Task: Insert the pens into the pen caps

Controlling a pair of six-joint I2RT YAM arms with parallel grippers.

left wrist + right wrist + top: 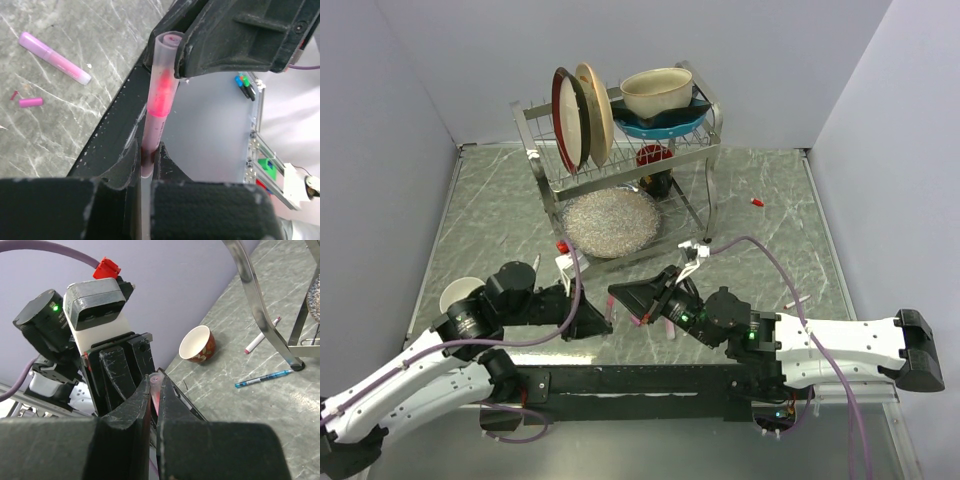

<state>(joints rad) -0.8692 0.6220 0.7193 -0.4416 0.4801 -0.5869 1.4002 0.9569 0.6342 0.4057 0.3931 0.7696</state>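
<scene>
The robot should next move its left gripper down toward the right in the top view and release its pen beside the second pink pen, since the tip of the held pen is capped.
My left gripper (150, 152) is shut on the lower shaft of a salmon pink pen (159, 120). The pen's upper end sits inside a frosted pen cap (166, 55), and the pink tip shows through it. My right gripper (156, 390) is shut on that cap (155, 381). In the top view the two grippers (605, 322) (642, 305) meet tip to tip above the table's near edge. A second pink pen (55, 57) and a small pink cap (30, 102) lie on the table. A blue pen (264, 378) and a whitish red-tipped pen (261, 341) lie by the rack's leg.
A metal dish rack (620, 150) with plates and bowls stands at the back centre, with a glittery plate (612, 222) under it. A red cap (757, 202) lies at the right. A white-lined red cup (197, 344) stands at the near left. Another pen (798, 300) lies at the right.
</scene>
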